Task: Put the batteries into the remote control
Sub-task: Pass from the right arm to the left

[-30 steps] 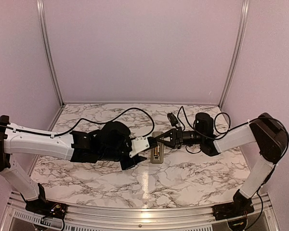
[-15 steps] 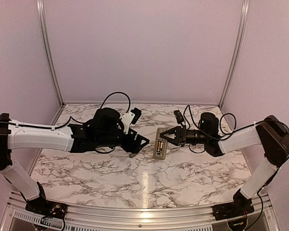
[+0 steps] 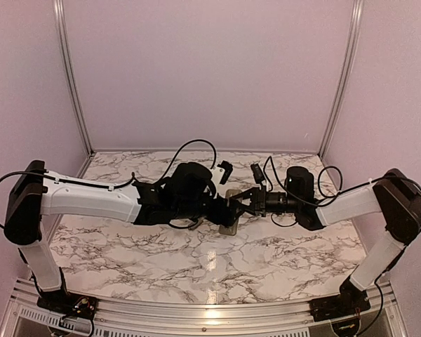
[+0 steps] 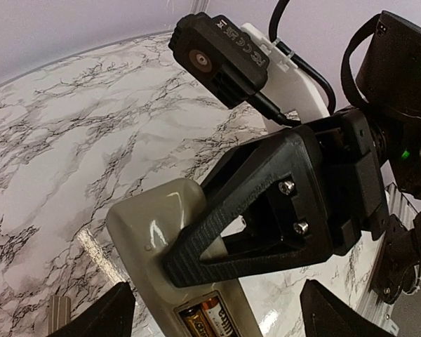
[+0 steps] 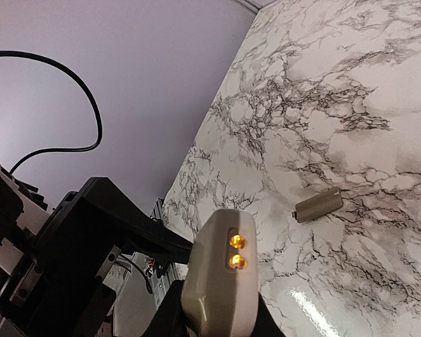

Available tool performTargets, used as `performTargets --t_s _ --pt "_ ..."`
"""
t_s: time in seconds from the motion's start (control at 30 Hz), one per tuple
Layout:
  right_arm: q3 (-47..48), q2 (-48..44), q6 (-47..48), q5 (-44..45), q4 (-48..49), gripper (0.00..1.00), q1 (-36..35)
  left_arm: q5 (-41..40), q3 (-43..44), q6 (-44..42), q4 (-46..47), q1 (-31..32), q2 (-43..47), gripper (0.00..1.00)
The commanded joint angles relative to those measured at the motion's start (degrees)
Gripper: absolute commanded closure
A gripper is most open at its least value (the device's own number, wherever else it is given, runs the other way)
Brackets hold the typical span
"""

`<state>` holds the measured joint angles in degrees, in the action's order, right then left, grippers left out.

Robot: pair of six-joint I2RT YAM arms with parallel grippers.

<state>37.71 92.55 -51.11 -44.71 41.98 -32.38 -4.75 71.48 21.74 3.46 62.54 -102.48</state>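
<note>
Next, the left gripper lowers its open fingers around both long edges of the remote control's battery end and closes them, as my right gripper covers its far end.
The remote control (image 3: 229,226) is held up above mid-table with its greyish-tan back up and its compartment uncovered. Two batteries (image 4: 207,319) sit side by side in that compartment, and their gold ends (image 5: 235,251) show in the right wrist view. My right gripper (image 3: 238,205) is shut on the remote control's far end (image 4: 154,225), its black fingers (image 4: 224,232) lying across the body. My left gripper (image 4: 221,324) hangs open just over the battery end, one fingertip on each side, touching nothing.
The small beige cover piece (image 5: 318,205) lies loose on the marble left of the remote, also seen at the left wrist view's lower edge (image 4: 58,309). Both arms meet at the centre. Purple walls enclose the table (image 3: 281,260).
My left gripper opened wide, swung back and left away from the remote, then came back over it. The right gripper kept its hold on the remote and hardly moved.
</note>
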Motion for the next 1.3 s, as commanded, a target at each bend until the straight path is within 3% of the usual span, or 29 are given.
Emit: performTargets --t_s 0.0,0.5,0.67,0.77,0.87,1.07,1.13,1.27 --pt "2.4 -1.3 0.4 2.3 -0.6 1.00 -1.1 -3.3 4.5 1.3 -7.1 0.2 -3.8 0.15" --pt "2.8 -2.7 0.7 4.2 -1.8 1.00 -1.4 -6.2 11.2 2.7 -15.3 0.6 -9.8 0.24" --pt "2.6 -2.8 1.1 4.0 -2.8 0.98 -1.5 -6.6 11.9 2.7 -16.2 0.5 -9.8 0.39" --pt "3.2 -3.2 2.2 3.7 -5.7 0.90 -1.3 -5.8 11.9 1.2 -17.2 0.3 -9.6 0.52" --pt "3.8 -3.7 3.4 3.1 -8.6 0.77 -0.4 -4.6 11.1 -1.9 -18.9 0.2 -8.6 0.58" --pt "2.8 -7.4 7.0 2.4 -13.6 0.40 3.0 -1.7 6.8 -8.9 -22.6 -0.1 -5.1 0.62" --pt "2.3 -9.2 9.2 2.9 -16.2 0.31 4.3 -0.1 5.9 -12.3 -25.3 -0.1 -4.5 0.62" --pt "1.4 -12.1 12.9 4.3 -20.9 0.25 6.0 4.2 4.5 -16.8 -30.6 -0.1 -4.6 0.61"
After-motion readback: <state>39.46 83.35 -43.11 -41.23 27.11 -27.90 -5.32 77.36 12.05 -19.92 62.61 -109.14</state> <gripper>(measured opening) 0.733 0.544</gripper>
